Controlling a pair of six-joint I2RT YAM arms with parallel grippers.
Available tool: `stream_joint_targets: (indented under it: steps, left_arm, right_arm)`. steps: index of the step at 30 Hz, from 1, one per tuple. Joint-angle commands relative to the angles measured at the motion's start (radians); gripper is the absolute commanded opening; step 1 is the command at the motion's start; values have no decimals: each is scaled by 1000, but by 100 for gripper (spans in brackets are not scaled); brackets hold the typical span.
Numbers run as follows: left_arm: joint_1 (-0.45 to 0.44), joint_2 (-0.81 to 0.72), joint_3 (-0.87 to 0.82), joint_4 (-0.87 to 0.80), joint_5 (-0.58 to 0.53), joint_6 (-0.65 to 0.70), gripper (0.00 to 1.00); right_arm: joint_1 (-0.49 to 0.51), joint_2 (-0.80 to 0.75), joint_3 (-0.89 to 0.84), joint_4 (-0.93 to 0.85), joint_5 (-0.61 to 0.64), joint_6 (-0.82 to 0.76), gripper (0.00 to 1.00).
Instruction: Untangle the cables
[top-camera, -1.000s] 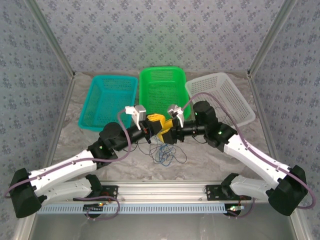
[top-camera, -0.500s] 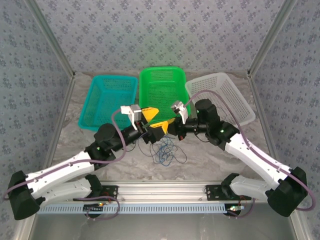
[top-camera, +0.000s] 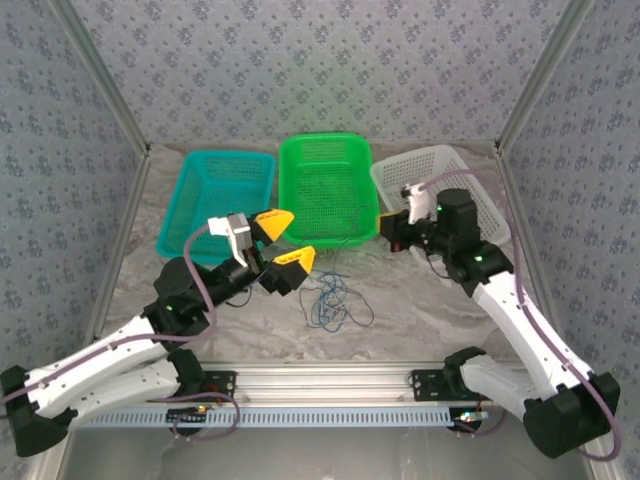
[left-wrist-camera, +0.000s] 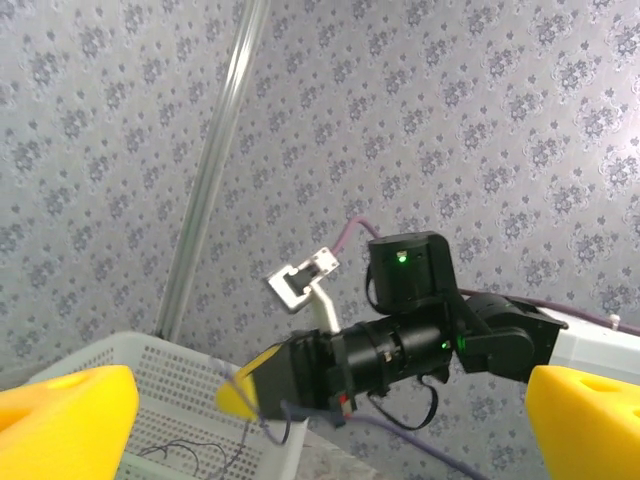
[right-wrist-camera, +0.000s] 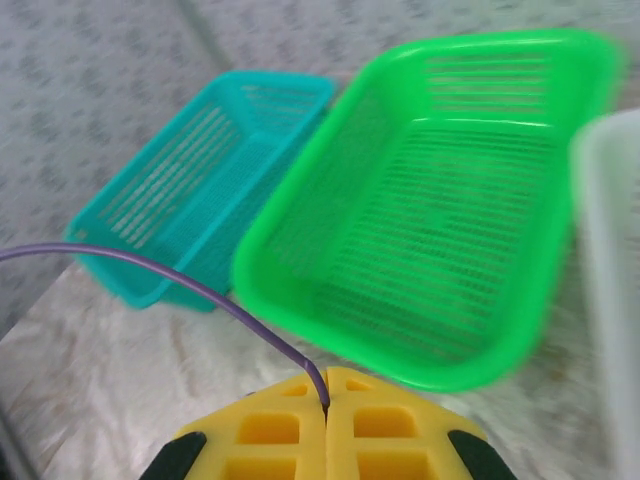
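Note:
My right gripper will next carry the purple cable outward over the white basket, which already holds a thin dark cable, and release the purple one.
A loose tangle of cables (top-camera: 328, 302), blue and dark loops, lies on the table in front of the green basket. My right gripper (top-camera: 383, 228) hovers by the white basket's near-left corner, shut on a thin purple cable (right-wrist-camera: 200, 285) that leaves the closed yellow pads (right-wrist-camera: 300, 430) to the left. In the left wrist view the right gripper (left-wrist-camera: 240, 395) has that purple cable hanging from its tip. My left gripper (top-camera: 286, 241) stands wide open, raised left of the tangle, nothing between its fingers (left-wrist-camera: 62, 420). Another thin dark cable (left-wrist-camera: 175, 452) lies inside the white basket.
Three baskets line the back of the table: teal (top-camera: 215, 200), green (top-camera: 322, 190) and white (top-camera: 445, 185). Patterned walls and metal frame posts enclose the table. A rail (top-camera: 320, 385) runs along the near edge between the arm bases.
My left gripper has opened and drawn back to the left. My right gripper has shut on the purple cable and moved right, from above the tangle to the white basket's corner.

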Motion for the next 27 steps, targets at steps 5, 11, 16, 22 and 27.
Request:
stream_joint_targets:
  steps: [5,11,16,22,27]
  left_arm:
    - [4,-137,-21,-80,-107,88,99]
    - [6,-206,-57,-124,-165,100,99]
    - [6,-228,-83,-141,-189,91,99]
    - [7,-246,-112,-156,-216,83,99]
    - [11,-273,-145,-158,-243,77,99]
  right_arm:
    - [-277,-6,218,-127,-13,66,0]
    - [-284,91,492,-226,17,11,0]
    - [-286,204,598,-283,91,-72,0]
    - [-290,315,652,-320,192,-174,0]
    - [-300,412,669,-356,281,-261,0]
